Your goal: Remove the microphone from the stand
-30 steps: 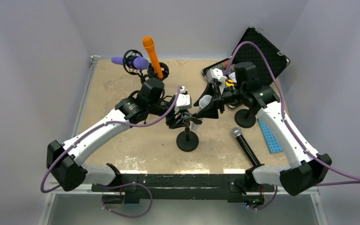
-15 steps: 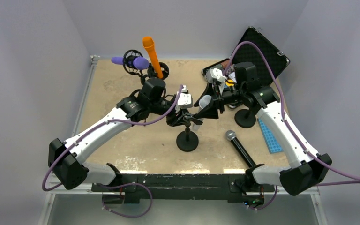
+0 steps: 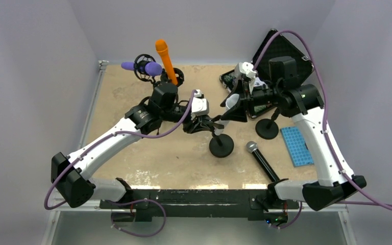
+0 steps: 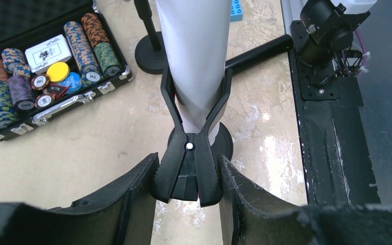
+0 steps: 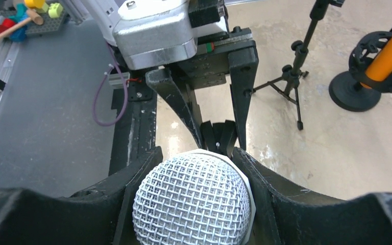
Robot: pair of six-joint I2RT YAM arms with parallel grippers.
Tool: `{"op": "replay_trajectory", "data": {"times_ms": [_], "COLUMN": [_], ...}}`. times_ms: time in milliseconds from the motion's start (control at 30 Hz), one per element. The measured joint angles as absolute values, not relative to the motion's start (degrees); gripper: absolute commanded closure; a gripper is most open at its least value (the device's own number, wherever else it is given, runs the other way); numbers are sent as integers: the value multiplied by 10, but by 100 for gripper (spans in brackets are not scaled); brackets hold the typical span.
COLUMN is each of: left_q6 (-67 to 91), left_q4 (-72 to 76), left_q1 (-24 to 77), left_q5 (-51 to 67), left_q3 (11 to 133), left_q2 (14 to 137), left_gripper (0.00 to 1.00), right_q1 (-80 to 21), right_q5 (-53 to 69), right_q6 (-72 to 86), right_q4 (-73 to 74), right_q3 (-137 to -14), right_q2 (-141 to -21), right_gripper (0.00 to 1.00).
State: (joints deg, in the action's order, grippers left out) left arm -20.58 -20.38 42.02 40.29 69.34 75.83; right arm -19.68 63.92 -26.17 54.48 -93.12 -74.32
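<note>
The right gripper moves away from the clip and down next. It releases on the tabletop between black microphone and blue plate, since that part is bare.
A white microphone [image 3: 228, 106] with a silver mesh head [image 5: 191, 201] sits in the black clip [image 4: 188, 163] of a stand with a round black base [image 3: 221, 146]. The clip's two arms still clasp the white body [image 4: 194, 51]. My left gripper [image 3: 204, 124] is shut on the clip's rear end, its fingers [image 4: 132, 194] on either side. My right gripper [image 3: 236, 106] is shut on the microphone just below its head, fingers [image 5: 270, 189] pressed against it. The stand leans, with its base to the right of the clip.
A black microphone [image 3: 263, 161] lies on the table front right. Another black stand base [image 3: 267, 128] and a blue brick plate [image 3: 296, 145] are at the right. An open poker chip case [image 4: 46, 71] is at the back right. Orange [image 3: 166, 61] and purple [image 3: 145, 67] microphones stand at the back left.
Both grippers, the white microphone and its stand have shifted right and back. The stand base slid right. The right arm has risen. The black microphone rolled slightly left earlier.
</note>
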Motion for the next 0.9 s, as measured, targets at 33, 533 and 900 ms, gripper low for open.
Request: {"op": "replay_trajectory", "data": {"times_ms": [33,533,900], "left_q6": [-206,-247,-243], "left_q4": [-204,-334,-354], "left_q1": [420,415,413], "left_q5": [403,408,409], "left_q3": [693,706,720], "left_q2": [758,750,757], "left_gripper": [100,100,97], "right_q1": [-193,-110,-100], "right_q5": [637,604,439], "right_q6": [-269,-376,-472], "right_q4": [554,664,811], "right_q3": [-936,-1010,-982], "right_q2": [-741,-741,-748], "right_gripper": [100,100,100]}}
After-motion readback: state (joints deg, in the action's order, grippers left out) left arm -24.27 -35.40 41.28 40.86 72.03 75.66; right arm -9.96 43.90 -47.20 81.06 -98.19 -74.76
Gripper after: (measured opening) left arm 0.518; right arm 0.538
